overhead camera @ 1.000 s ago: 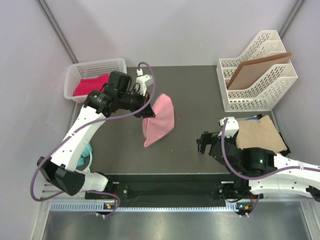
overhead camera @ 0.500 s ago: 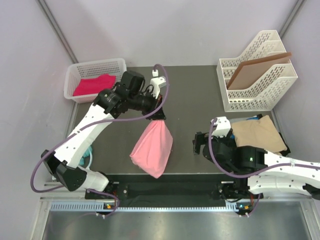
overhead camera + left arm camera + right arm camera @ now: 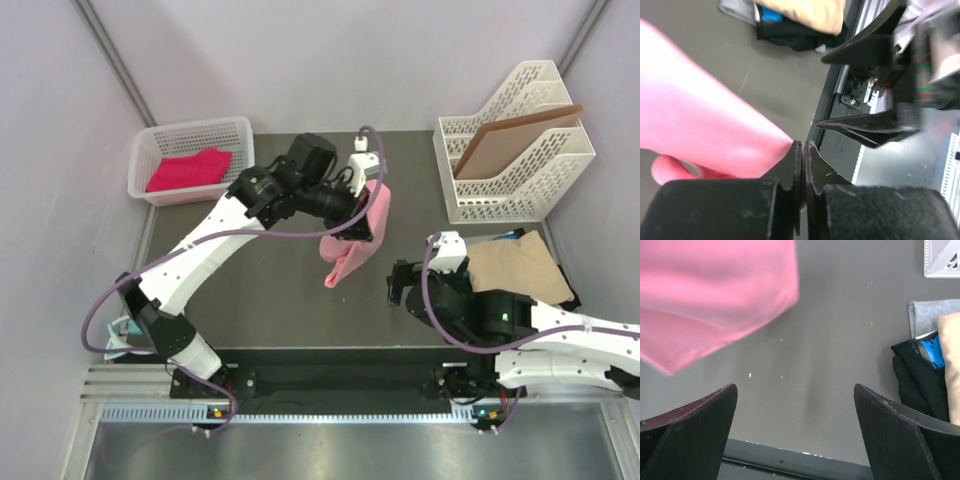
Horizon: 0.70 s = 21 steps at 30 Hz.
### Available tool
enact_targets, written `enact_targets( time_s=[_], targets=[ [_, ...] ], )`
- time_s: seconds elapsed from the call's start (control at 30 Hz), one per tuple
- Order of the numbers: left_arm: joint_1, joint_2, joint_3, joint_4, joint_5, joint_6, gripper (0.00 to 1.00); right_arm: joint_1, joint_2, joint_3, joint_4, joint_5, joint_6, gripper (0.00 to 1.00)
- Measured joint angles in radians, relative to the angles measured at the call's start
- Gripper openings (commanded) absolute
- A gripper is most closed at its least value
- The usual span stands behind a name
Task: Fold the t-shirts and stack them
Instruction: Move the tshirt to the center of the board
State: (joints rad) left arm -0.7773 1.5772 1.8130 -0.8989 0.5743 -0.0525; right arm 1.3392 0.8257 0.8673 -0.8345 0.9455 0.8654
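Observation:
The salmon pink t-shirt hangs bunched, so my left gripper needs to sweep to the left in the top view and down and let go of it onto the bare tabletop.
My left gripper (image 3: 368, 222) is shut on the salmon pink t-shirt (image 3: 358, 240) and holds it bunched in the air above the middle of the table; in the left wrist view the pink cloth (image 3: 700, 135) is pinched between the closed fingers (image 3: 794, 165). My right gripper (image 3: 400, 285) is open and empty, low over the table just right of the hanging shirt, which shows in the right wrist view (image 3: 710, 295). A magenta-pink t-shirt (image 3: 188, 168) lies in the white basket (image 3: 150, 140). A tan t-shirt (image 3: 520, 268) tops a pile with black (image 3: 922, 385) and blue (image 3: 935, 351) cloth.
A white file rack (image 3: 515, 150) holding a stiff brown board (image 3: 510, 140) stands at the back right. A teal object (image 3: 125, 330) lies beside the left arm's base. Dark table surface (image 3: 270, 300) lies beneath the shirt.
My left gripper has carried the salmon shirt from the left-centre toward the right; the shirt swung down, then up again, now more bunched. My right arm barely shifted.

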Motion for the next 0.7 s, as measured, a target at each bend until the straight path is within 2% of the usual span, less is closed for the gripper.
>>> enact_targets(
  time_s=[0.2,0.3,0.4,0.5,0.53,0.57,0.63,0.7],
  targets=[
    [-0.012,0.087,-0.005,0.003,-0.046,0.005,0.0,0.001,-0.053,0.005,-0.011,0.007,0.027,1.0],
    [0.034,0.065,-0.095,0.024,-0.054,0.006,0.0,0.001,-0.049,0.005,-0.01,0.007,0.025,1.0],
    [0.179,-0.021,-0.299,0.1,-0.02,0.007,0.0,0.001,-0.029,0.005,-0.008,0.006,0.018,1.0],
    [0.428,-0.12,-0.512,0.142,-0.025,0.028,0.0,0.001,-0.005,0.0,0.007,-0.004,0.008,1.0],
    [0.513,-0.153,-0.581,0.153,-0.045,0.044,0.03,0.002,-0.005,-0.008,0.017,-0.008,0.005,1.0],
    [0.559,-0.177,-0.633,0.169,-0.058,0.06,0.34,0.003,-0.006,-0.017,0.027,-0.009,0.0,1.0],
    [0.615,-0.237,-0.759,0.185,-0.087,0.106,0.72,0.006,-0.008,-0.038,0.042,-0.017,-0.01,1.0],
    [0.618,-0.278,-0.853,0.183,-0.101,0.143,0.99,0.007,-0.008,-0.056,0.053,-0.027,-0.018,1.0]
  ],
)
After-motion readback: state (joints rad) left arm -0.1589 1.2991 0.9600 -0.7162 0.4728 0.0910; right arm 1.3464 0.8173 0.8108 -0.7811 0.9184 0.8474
